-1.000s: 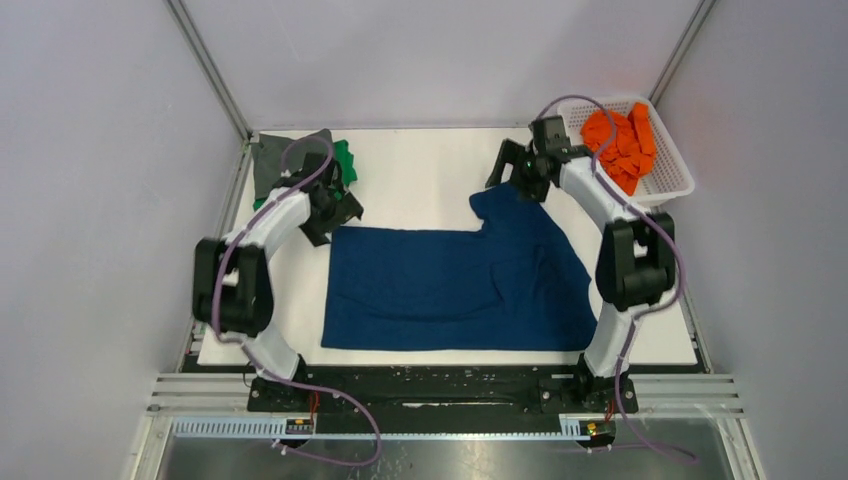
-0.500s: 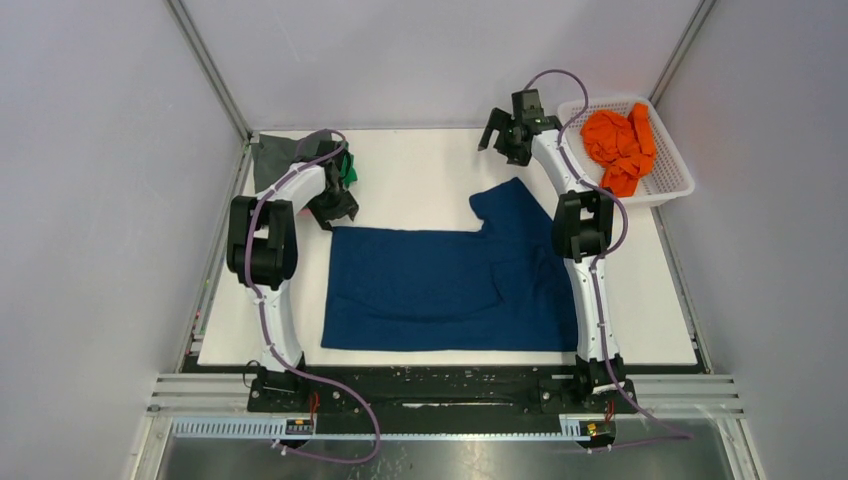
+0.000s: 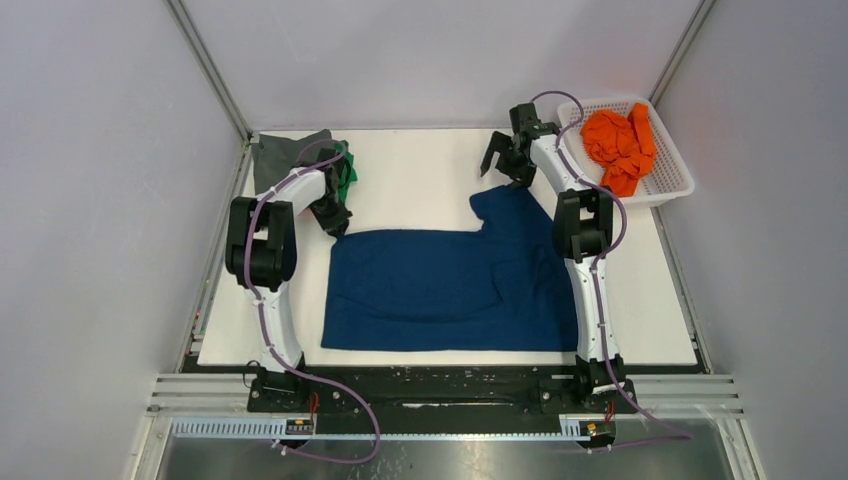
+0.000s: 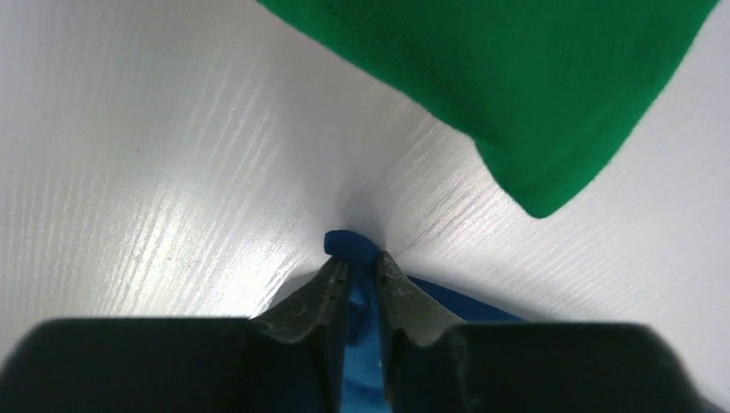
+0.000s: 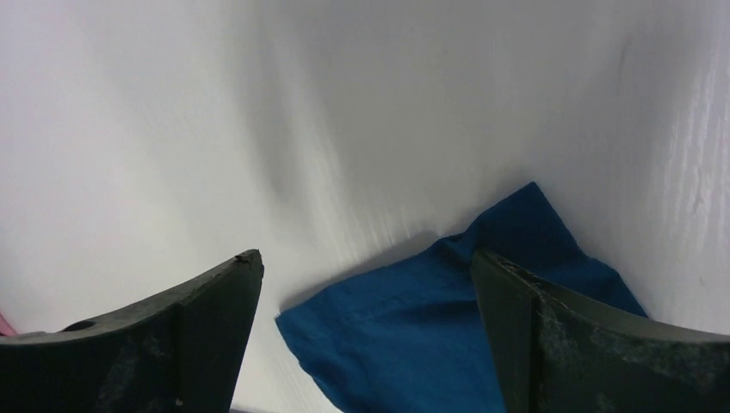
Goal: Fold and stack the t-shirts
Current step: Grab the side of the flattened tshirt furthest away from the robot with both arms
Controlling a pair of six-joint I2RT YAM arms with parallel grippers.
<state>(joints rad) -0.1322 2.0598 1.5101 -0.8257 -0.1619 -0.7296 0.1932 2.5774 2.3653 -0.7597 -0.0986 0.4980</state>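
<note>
The t-shirt's blue hem still lies unpinched between the spread fingers. Next, the right gripper moves gently back onto that hem, the sleeve's far edge (image 3: 501, 190) (image 5: 430, 261), and closes there.
A large dark blue t-shirt (image 3: 450, 285) lies spread flat across the white table (image 3: 420, 170). My left gripper (image 3: 338, 224) sits at the shirt's far left corner. In the left wrist view that gripper (image 4: 361, 265) is shut, with a fold of blue cloth (image 4: 351, 243) pinched between its tips. My right gripper (image 3: 500, 165) sits open at the shirt's far sleeve (image 3: 505, 205). The right wrist view shows this gripper (image 5: 366, 268) spread wide at the sleeve's blue edge (image 5: 413, 335), one finger pressing on the cloth.
A grey t-shirt (image 3: 346, 170) lies on a green one (image 3: 275, 155) at the far left corner, close behind my left gripper; the green cloth (image 4: 516, 86) fills that wrist view's top. An orange t-shirt (image 3: 620, 145) is bunched in the white mesh basket (image 3: 672, 186) at far right.
The left gripper has closed on the blue shirt's far left corner. The right gripper, still open, drew back toward the far edge, then came down toward the sleeve.
</note>
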